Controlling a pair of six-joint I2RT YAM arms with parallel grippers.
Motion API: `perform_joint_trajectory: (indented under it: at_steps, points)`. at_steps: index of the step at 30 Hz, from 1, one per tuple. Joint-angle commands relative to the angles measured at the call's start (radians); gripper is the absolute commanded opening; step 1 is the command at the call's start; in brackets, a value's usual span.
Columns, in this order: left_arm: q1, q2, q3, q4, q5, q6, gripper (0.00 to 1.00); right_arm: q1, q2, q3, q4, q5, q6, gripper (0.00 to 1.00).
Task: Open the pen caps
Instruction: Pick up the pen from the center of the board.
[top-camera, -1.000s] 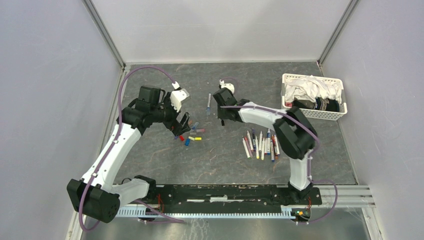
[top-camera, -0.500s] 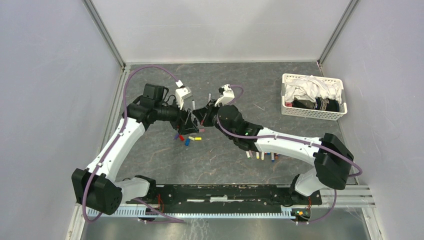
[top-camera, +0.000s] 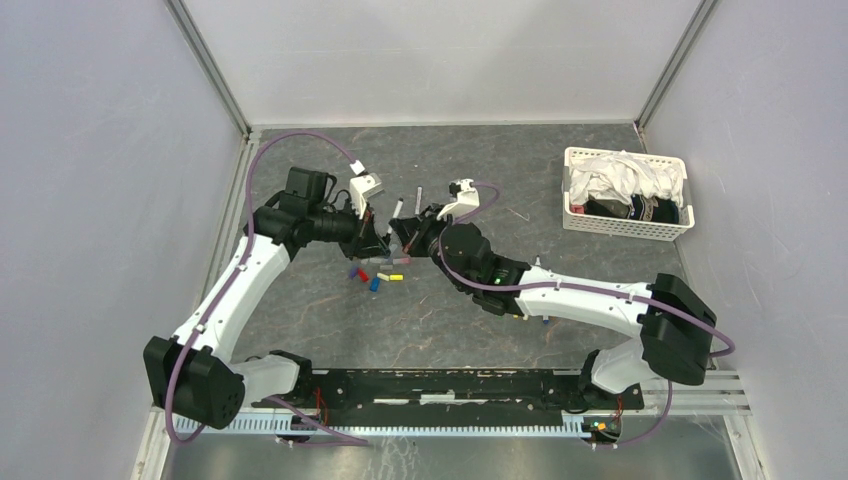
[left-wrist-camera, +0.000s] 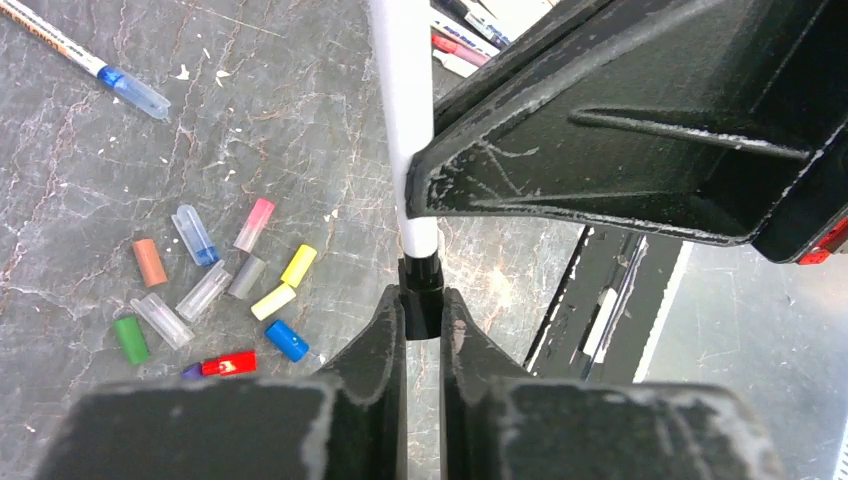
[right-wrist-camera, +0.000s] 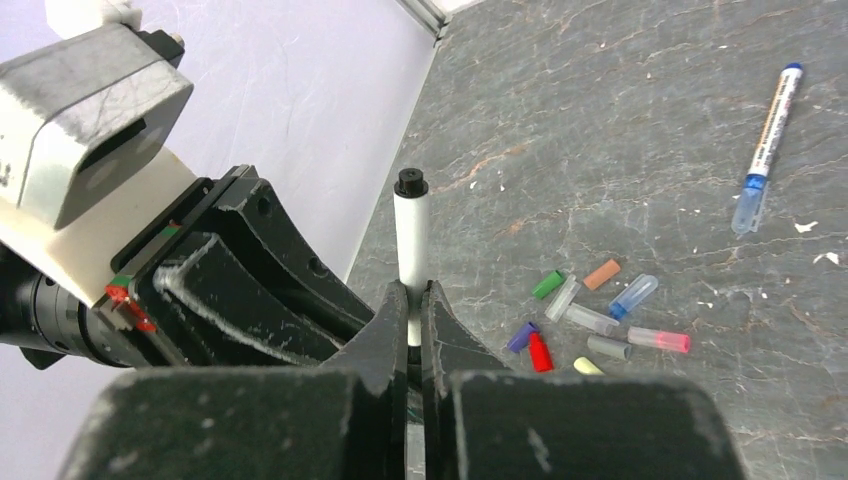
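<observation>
My left gripper pulls the black cap (left-wrist-camera: 421, 278) off the body of the white pen next and lowers it between the grey and yellow caps to release, since loose caps lie there.
In the left wrist view my left gripper (left-wrist-camera: 421, 305) is shut on the black pen cap (left-wrist-camera: 421, 278) at the end of a white pen (left-wrist-camera: 402, 90). My right gripper (right-wrist-camera: 410, 300) is shut on that pen's white barrel (right-wrist-camera: 410, 240), whose black far end (right-wrist-camera: 411, 183) points up and away. The two grippers meet tip to tip above the table's left middle, left gripper (top-camera: 378, 234) and right gripper (top-camera: 402, 232). Several loose pen caps (left-wrist-camera: 210, 290) in mixed colours lie on the table below, and they also show in the right wrist view (right-wrist-camera: 590, 320).
A capped blue pen (right-wrist-camera: 765, 150) lies alone on the dark table (top-camera: 450, 330) beyond the loose caps. More pens (top-camera: 520, 312) lie partly hidden under the right arm. A white basket (top-camera: 625, 228) of cloth stands at the back right.
The right arm swung left and carried the pen to the left gripper. The left gripper, open a second ago, has closed on the pen's black cap.
</observation>
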Motion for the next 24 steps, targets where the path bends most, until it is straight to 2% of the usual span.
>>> perform_joint_trajectory:
  at_steps: [1, 4, 5, 8, 12, 15, 18, 22, 24]
  points:
    - [0.004, 0.002, 0.017, 0.041, -0.035, 0.004, 0.03, 0.023, -0.05, -0.014, 0.024, 0.047, -0.002, 0.0]
    - [0.003, 0.003, 0.019, 0.045, -0.075, 0.022, 0.02, 0.027, -0.056, -0.017, -0.003, 0.019, -0.002, 0.0]
    - [0.004, 0.003, 0.019, 0.044, -0.094, 0.041, 0.02, 0.026, -0.062, -0.019, -0.018, 0.008, -0.002, 0.04]
    - [0.003, -0.006, 0.011, 0.012, -0.133, 0.157, 0.02, 0.014, -0.093, -0.009, -0.101, -0.042, -0.01, 0.23]
    - [0.002, -0.048, -0.045, -0.038, -0.207, 0.393, 0.02, -0.082, -0.169, -0.001, -0.246, -0.191, -0.034, 0.49]
    - [-0.009, -0.082, -0.076, -0.079, -0.276, 0.549, 0.02, -0.207, -0.184, 0.012, -0.31, -0.427, -0.078, 0.59]
    - [-0.046, -0.09, -0.073, -0.139, -0.336, 0.65, 0.02, -0.305, -0.112, 0.087, -0.421, -0.681, -0.153, 0.63]
    - [-0.13, -0.104, -0.071, -0.189, -0.39, 0.727, 0.02, -0.33, 0.062, 0.225, -0.549, -0.979, -0.229, 0.68]
    - [-0.192, -0.109, -0.078, -0.194, -0.421, 0.734, 0.02, -0.328, 0.12, 0.236, -0.533, -1.1, -0.213, 0.67]
